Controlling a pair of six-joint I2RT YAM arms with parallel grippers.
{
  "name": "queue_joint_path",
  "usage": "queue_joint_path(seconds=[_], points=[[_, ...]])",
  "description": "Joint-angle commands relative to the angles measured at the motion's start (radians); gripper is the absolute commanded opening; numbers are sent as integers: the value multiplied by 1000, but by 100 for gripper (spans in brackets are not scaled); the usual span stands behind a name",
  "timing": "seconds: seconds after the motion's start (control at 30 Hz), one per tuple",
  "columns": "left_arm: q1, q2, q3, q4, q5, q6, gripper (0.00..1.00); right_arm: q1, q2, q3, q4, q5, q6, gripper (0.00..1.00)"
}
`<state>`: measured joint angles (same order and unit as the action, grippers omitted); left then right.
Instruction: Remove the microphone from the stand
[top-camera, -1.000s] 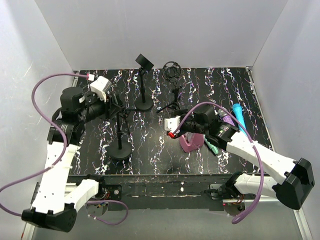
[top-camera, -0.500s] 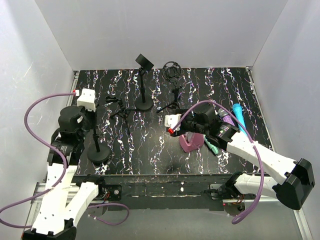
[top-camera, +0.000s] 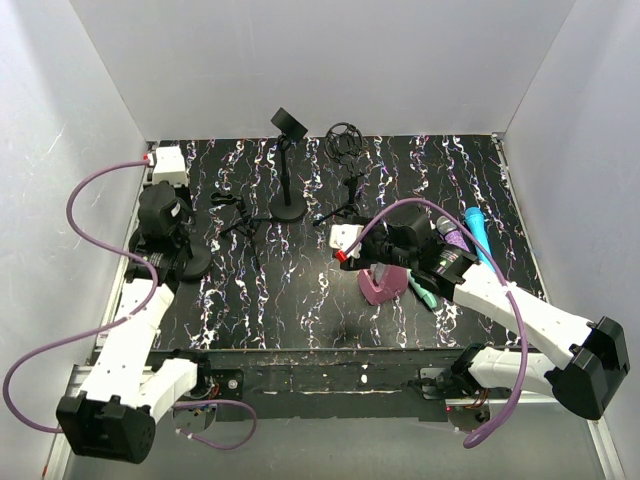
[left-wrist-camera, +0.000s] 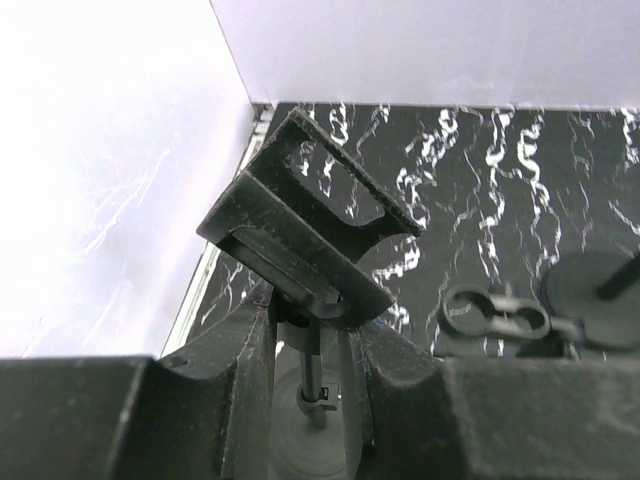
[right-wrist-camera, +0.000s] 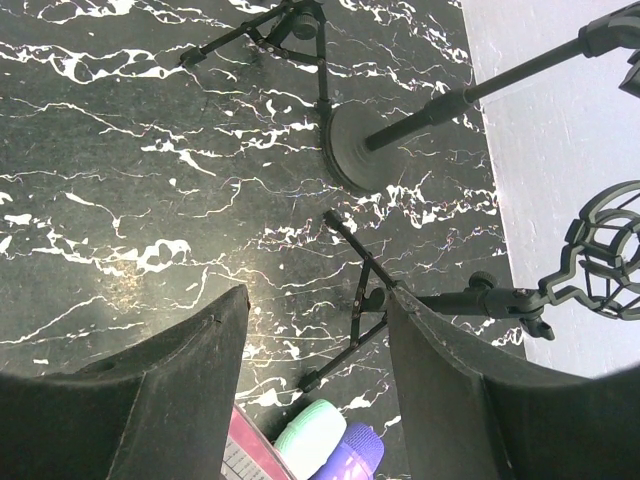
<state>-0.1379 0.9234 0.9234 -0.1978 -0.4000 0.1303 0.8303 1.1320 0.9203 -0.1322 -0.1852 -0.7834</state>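
My left gripper lowers next until the stand's round base rests on the tabletop (top-camera: 200, 251) beside the small tripod. It then releases the stand's pole, as the clip holder is empty.
My left gripper (left-wrist-camera: 310, 335) is shut on the thin pole (left-wrist-camera: 314, 372) of a black stand, just under its clip holder (left-wrist-camera: 300, 230), which is empty. From above, this gripper (top-camera: 165, 232) stands at the table's left side with the stand's round base (top-camera: 190, 262) below it. A blue microphone (top-camera: 477, 232), a purple one (top-camera: 452, 240) and a green one (top-camera: 420, 293) lie on the table at the right. My right gripper (top-camera: 395, 240) hovers open beside them. Between its fingers the right wrist view shows the green head (right-wrist-camera: 322, 428) and the purple head (right-wrist-camera: 352, 450).
A maroon object (top-camera: 382, 287) lies under the right arm. At the back stand a round-base stand (top-camera: 288, 208) with a flat holder (top-camera: 290, 122) and a tripod stand (top-camera: 345, 205) with a shock mount (top-camera: 345, 140). A small tripod (top-camera: 235, 212) lies near the left gripper.
The left arm has carried the gripped stand from the table's middle left to the left side and farther back. The right arm has stayed still.
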Motion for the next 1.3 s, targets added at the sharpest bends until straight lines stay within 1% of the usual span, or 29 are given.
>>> queue_joint_path(seconds=[0.0, 0.17, 0.33, 0.47, 0.5, 0.57, 0.6, 0.8, 0.97, 1.27], points=[[47, 70, 26, 284, -34, -12, 0, -3, -6, 45, 23, 13, 24, 64], [118, 146, 49, 313, -43, -93, 0, -3, 5, 54, 13, 18, 23, 64], [136, 132, 2, 293, -13, -97, 0, -3, 14, 49, 5, 15, 24, 64], [136, 124, -26, 227, 7, -113, 0, -3, 18, 43, 9, 7, 27, 64], [168, 123, -32, 212, 10, -123, 0, -3, 20, 40, 17, 7, 29, 64], [176, 121, -50, 175, 33, -123, 0, -3, 20, 31, 28, 4, 30, 64], [176, 121, -55, 160, 47, -154, 0, -3, 20, 28, 32, 1, 33, 64], [195, 176, -64, 58, 162, -187, 0, -3, 2, 0, 59, -2, 68, 64], [202, 198, -74, 17, 216, -201, 0, -3, -21, -11, 55, -11, 87, 64], [207, 195, -109, -40, 251, -195, 0, -3, -34, -11, 63, -13, 104, 64]])
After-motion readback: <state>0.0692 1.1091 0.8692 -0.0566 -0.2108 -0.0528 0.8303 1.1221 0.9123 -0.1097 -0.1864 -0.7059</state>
